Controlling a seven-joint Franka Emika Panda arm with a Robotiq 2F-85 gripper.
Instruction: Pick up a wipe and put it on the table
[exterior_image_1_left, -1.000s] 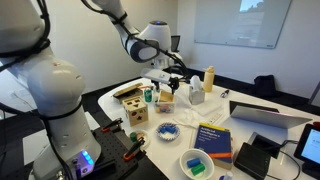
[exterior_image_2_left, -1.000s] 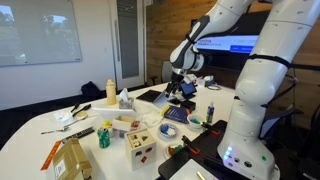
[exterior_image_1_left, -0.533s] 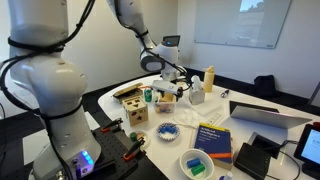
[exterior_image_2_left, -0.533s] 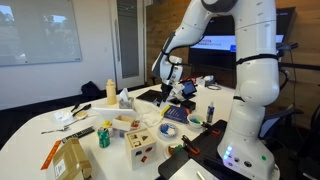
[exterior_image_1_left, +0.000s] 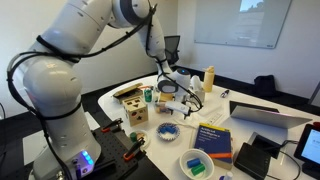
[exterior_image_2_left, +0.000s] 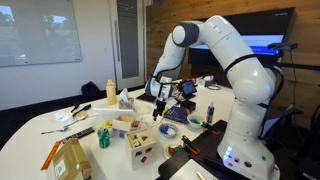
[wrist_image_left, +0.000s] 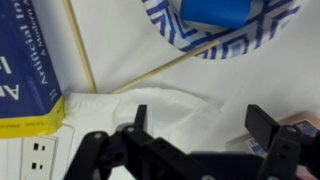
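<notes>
My open gripper moves down and outward onto the wipe (wrist_image_left: 190, 117) next, since the part it should grip lies farther from my base than its two fingers are now.
In the wrist view the white wipe (wrist_image_left: 165, 108) lies crumpled and flat on the white table (wrist_image_left: 120, 40). My gripper (wrist_image_left: 200, 122) is open, with one dark finger on each side of the wipe's right part, just above it. Nothing is held between the fingers. In both exterior views my gripper (exterior_image_1_left: 173, 96) (exterior_image_2_left: 160, 104) is low over the table (exterior_image_1_left: 108, 98) (exterior_image_2_left: 30, 140), near its middle. The wipe itself can be made out there, lying under and beside the gripper.
A blue book (wrist_image_left: 25, 60), a blue-patterned plate (wrist_image_left: 215, 22), wooden sticks (wrist_image_left: 80, 45) and a power strip (wrist_image_left: 35, 155) surround the wipe. The white dispenser (exterior_image_1_left: 196, 95) (exterior_image_2_left: 124, 99), cream bottle (exterior_image_1_left: 209, 78) (exterior_image_2_left: 110, 92), wooden boxes (exterior_image_1_left: 133, 105) and a laptop (exterior_image_1_left: 262, 113) stand nearby.
The arm has swung from up near the dispenser down and toward the middle of the table. My gripper is now low over the tabletop.
</notes>
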